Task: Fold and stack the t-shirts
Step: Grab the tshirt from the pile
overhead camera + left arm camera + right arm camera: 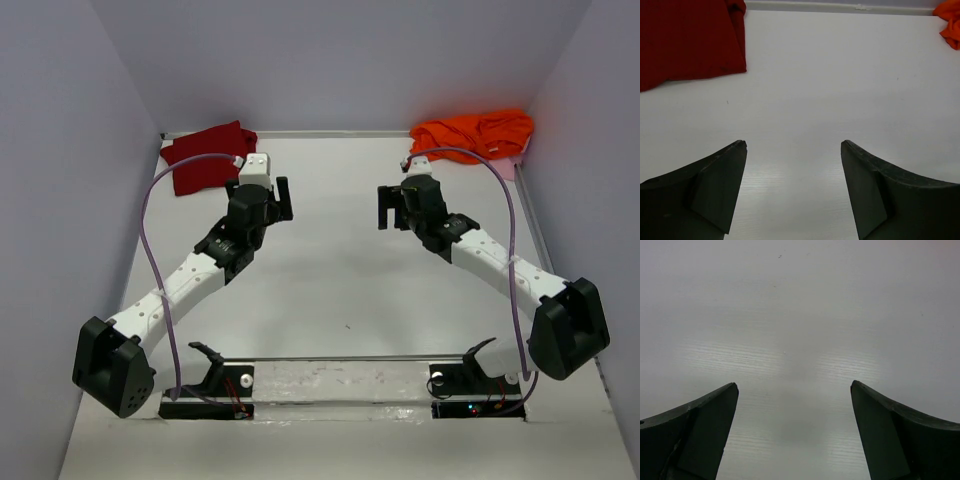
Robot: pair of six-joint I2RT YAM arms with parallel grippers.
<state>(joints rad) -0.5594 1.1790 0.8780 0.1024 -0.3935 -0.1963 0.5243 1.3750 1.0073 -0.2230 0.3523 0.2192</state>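
Note:
My right gripper will next move outward and down onto the orange t-shirt's corner [419, 143] facing the red t-shirt, because that corner is clear of the pink t-shirt.
A dark red t-shirt [205, 158] lies folded at the table's far left corner; it also shows in the left wrist view [687, 40] at top left. A bright orange t-shirt [475, 133] lies crumpled at the far right corner, with a pale pink t-shirt [513, 168] peeking out beneath its right edge. The orange one's edge shows in the left wrist view [950, 22]. My left gripper [280, 197] is open and empty over bare table, right of the red shirt. My right gripper [388, 208] is open and empty over bare table, below the orange shirt.
The white table [330, 280] is walled by grey panels on the left, right and back. A raised strip with two black mounts [340, 380] runs along the near edge between the arm bases.

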